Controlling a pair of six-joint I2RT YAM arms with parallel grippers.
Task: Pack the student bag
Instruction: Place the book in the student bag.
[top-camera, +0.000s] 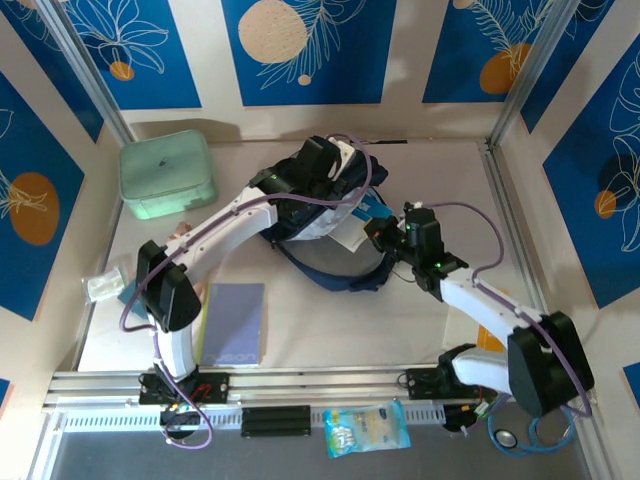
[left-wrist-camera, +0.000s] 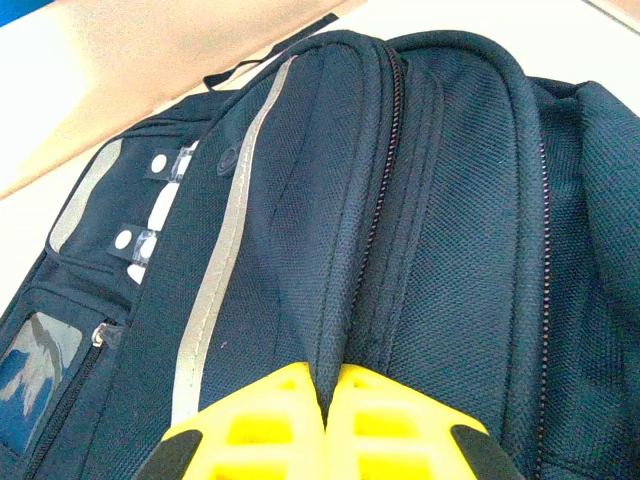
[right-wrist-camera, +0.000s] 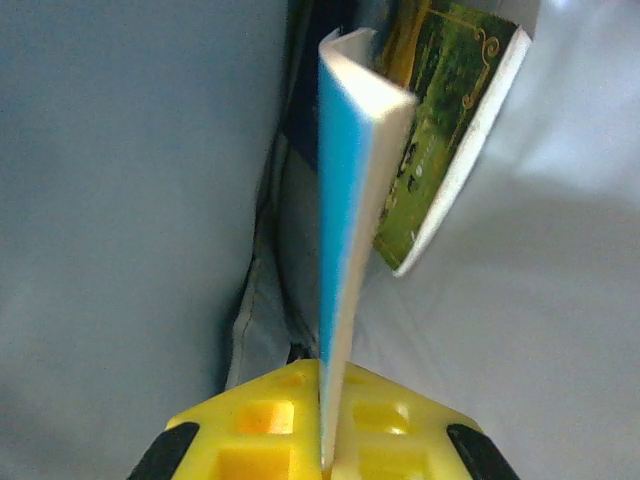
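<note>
Next, my right gripper pushes deeper into the grey-lined opening toward the green-covered book (right-wrist-camera: 450, 130), then releases the blue and white book (right-wrist-camera: 345, 200).
The student bag (top-camera: 335, 262), dark navy with a pale stripe, lies open in the middle of the table. My left gripper (top-camera: 325, 172) is at its far top edge. In the left wrist view the yellow fingers (left-wrist-camera: 270, 420) are shut on a fold of the bag's (left-wrist-camera: 440, 200) fabric beside a zipper. My right gripper (top-camera: 378, 232) is at the bag's right side, shut on a thin blue and white book (right-wrist-camera: 345, 200) that stands edge-on inside the grey-lined opening. A green-covered book (right-wrist-camera: 450, 130) sits deeper inside. The blue book (top-camera: 375, 205) pokes out of the bag.
A mint green lidded box (top-camera: 165, 175) stands at the back left. A purple notebook (top-camera: 235, 325) lies at the front left near the left arm's base, with a clear packet (top-camera: 103, 286) beyond it. A snack packet (top-camera: 365, 430) rests on the front rail.
</note>
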